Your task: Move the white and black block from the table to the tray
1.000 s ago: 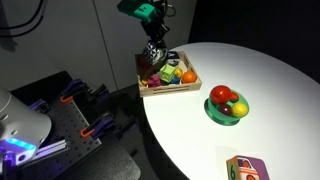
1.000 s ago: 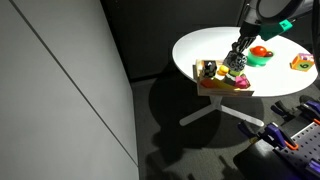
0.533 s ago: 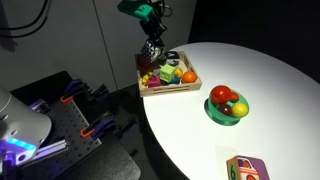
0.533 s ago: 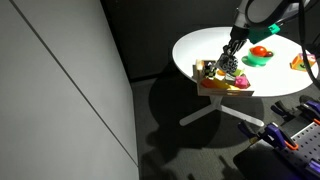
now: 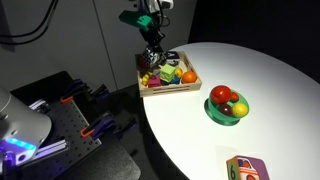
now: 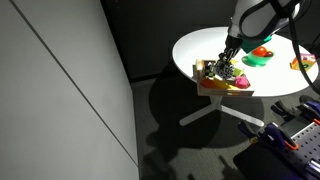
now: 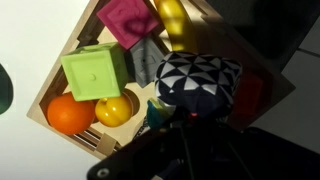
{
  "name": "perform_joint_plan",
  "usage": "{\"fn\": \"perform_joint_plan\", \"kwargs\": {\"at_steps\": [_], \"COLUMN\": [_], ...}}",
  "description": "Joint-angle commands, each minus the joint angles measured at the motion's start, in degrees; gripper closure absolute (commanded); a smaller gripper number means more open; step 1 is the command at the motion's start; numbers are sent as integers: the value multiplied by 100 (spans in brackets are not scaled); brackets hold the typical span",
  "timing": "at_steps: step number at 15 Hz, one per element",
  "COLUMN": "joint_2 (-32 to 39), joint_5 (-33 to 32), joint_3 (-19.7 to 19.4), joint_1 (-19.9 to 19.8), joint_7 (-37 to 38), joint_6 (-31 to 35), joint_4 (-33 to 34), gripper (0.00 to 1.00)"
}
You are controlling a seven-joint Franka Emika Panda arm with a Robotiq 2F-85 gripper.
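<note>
The block already hangs within the tray's rim, so my gripper should next stay low over the tray's inside beside the yellow fruit, open its dark fingers and release it.
The white and black block [image 7: 200, 78] sits between my gripper's [image 7: 195, 118] dark fingers, just above the inside of the light-wood tray [image 7: 60, 68]. The jaws look shut on it, though they are in deep shadow. In both exterior views the gripper [image 5: 153, 57] [image 6: 229, 63] hangs low over the tray [image 5: 172, 89] [image 6: 222, 89] at the table's edge. The tray holds a green cube [image 7: 95, 72], an orange [image 7: 68, 113], a yellow fruit [image 7: 115, 110] and a magenta block [image 7: 128, 20].
A round green bowl [image 5: 227, 109] [image 6: 262, 56] with toy fruit stands mid-table. A colourful cube [image 5: 245, 168] [image 6: 302, 63] lies near the near table edge. The tray sits close to the white table's rim [image 5: 160, 125]. Dark floor and equipment lie beyond it.
My gripper has moved a little lower and across over the tray, carrying the block with it. Nothing else has moved.
</note>
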Motion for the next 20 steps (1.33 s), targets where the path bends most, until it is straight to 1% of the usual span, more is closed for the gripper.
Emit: {"fn": "perform_joint_plan", "kwargs": {"at_steps": [1,3,4,5,6,8,13,14,17,20], "joint_2": [303,438,482,514,538,530,336,307,180,35], "joint_5": [-312,-313,-267,-228,-189,-94,127,186,420,605], "joint_3": [-205,-265,-274,-285,-280,-238,-167,-159,-115,-96], "joint_1": [163,212,217,225,218,158,-6,-34,-151,-247], "joint_7": [377,441,421,420,406,333,194,185,123,46], "joint_6": [263,319,301,284,264,230,214,215,193,31], "joint_4": [208,296,343,377,408,445,453,463,472,463], "gripper": [96,95,74,61,56,38,2,0,0,0]}}
